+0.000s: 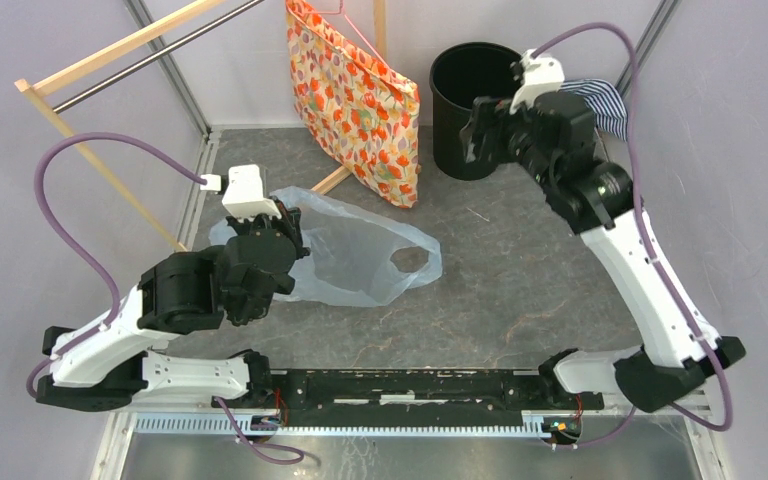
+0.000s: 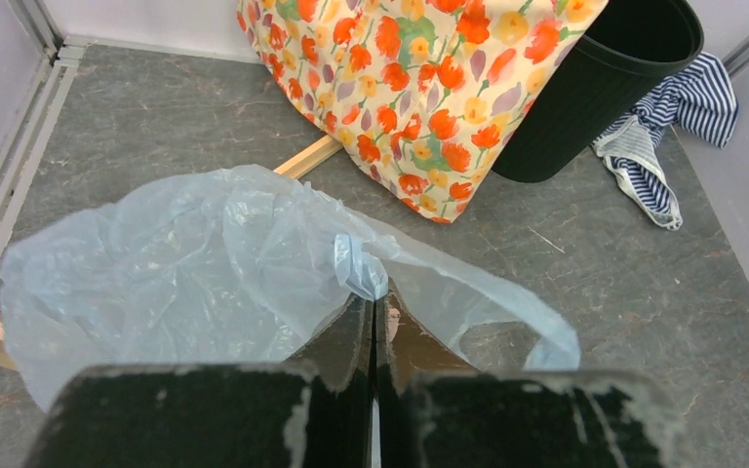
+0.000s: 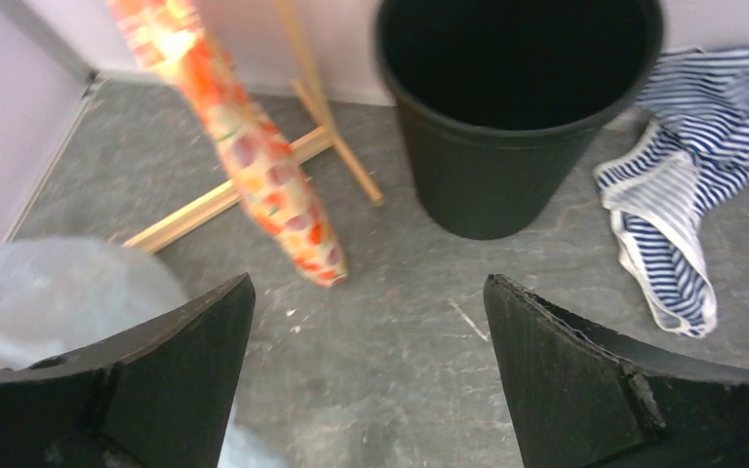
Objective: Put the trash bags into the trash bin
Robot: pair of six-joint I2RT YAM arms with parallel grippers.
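Observation:
My right gripper is open to straddle the bin's rim by the striped cloth (image 3: 654,51) and will reach there next, since the bin's rim lies outward, to the right in the top view.
The pale-blue translucent trash bag (image 1: 360,255) hangs from my left gripper above the grey floor left of centre, one handle loop open to the right. My left gripper (image 1: 295,228) is shut on a bunched fold of the bag (image 2: 215,263), which shows just past the fingertips in the left wrist view (image 2: 375,297). The black round trash bin (image 1: 460,150) stands upright and open at the back. It also shows in the left wrist view (image 2: 585,97) and the right wrist view (image 3: 488,175). My right gripper (image 1: 480,135) is open and empty above the floor just in front of the bin (image 3: 369,283).
An orange floral fabric bag (image 1: 360,100) hangs from a wooden rack (image 1: 110,60) between the trash bag and the bin. A blue-white striped cloth (image 1: 605,105) lies right of the bin. Purple walls enclose the floor on the left, back and right.

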